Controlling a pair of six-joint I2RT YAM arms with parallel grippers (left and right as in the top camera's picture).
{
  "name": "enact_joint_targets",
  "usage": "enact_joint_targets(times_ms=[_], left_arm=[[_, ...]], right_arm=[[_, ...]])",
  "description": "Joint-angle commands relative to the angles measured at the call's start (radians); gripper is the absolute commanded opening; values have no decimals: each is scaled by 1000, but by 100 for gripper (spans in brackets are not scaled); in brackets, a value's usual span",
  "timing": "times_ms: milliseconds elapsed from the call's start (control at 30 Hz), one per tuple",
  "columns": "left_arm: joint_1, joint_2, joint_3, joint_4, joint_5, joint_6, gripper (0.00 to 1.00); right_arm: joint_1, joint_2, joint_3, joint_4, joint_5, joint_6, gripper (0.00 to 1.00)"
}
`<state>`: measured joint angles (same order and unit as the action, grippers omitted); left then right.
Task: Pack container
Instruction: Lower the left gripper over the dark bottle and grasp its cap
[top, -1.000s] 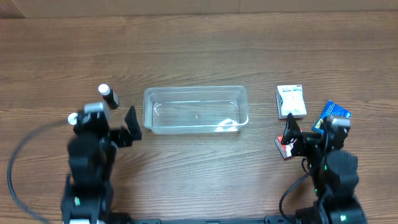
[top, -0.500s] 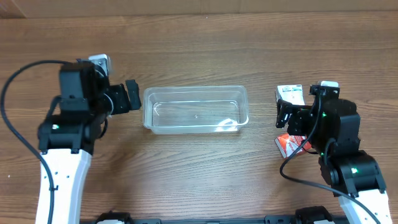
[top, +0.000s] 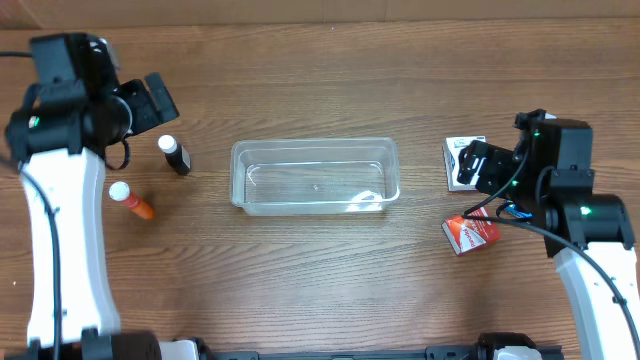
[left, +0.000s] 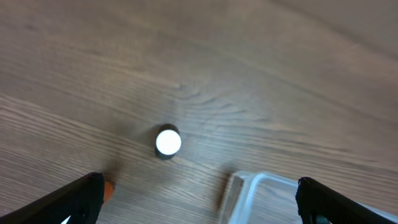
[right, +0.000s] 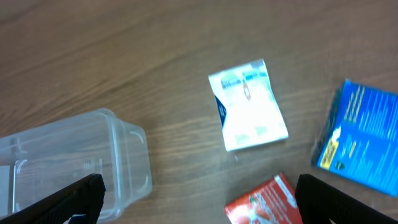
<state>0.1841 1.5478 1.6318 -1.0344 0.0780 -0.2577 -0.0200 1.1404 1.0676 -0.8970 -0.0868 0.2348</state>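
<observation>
I will next lower the open fingers of my left gripper around the cap of the dark bottle and close them. The bottle stands upright below my left gripper, its white cap (left: 168, 142) facing up.
The clear plastic container (top: 315, 144) stands empty at the table's middle. It also shows in the left wrist view (left: 261, 194) and the right wrist view (right: 74, 158). My left gripper (top: 160, 100) is open and empty, high above the table, left of the container; it shows in its own view (left: 199, 205). A dark bottle with a white cap (top: 174, 155) (left: 168, 142) stands below it. An orange bottle (top: 132, 200) (left: 109, 188) stands nearby. My right gripper (top: 478, 165) (right: 199, 202) is open and empty, above a white box (top: 462, 150) (right: 247, 104).
A red box (top: 470, 232) (right: 264, 202) lies right of the container, near the front. A blue box (right: 360, 146) lies further right; my right arm hides most of it in the overhead view. Cables trail from both arms.
Both arms rose from the near edge. The left gripper swung back and left past the bottles, uncovering them. The right gripper moved back over the white box.
</observation>
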Motion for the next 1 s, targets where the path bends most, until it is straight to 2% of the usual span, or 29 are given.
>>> enact_joint_targets(times_ms=[0,367,567,833,967], left_arm=[[5,117,64,-17,-33,-16,100],[5,360,88,-19,-40,-16,100],[5,425,88,-59,-140,-16,100],[-11,481,88,-74,-141,-16,100],[-15,492,88,-69,-141,-16,91]], right_arm=[[-56,10,32,-26,-87,6,100],[-78,10,32,-64,-87,5,100],[-78,10,32,-79,-87,5,100],[-78,10,32,-85,-87,5,100],[-78,10,32,-94,-87,5,100]])
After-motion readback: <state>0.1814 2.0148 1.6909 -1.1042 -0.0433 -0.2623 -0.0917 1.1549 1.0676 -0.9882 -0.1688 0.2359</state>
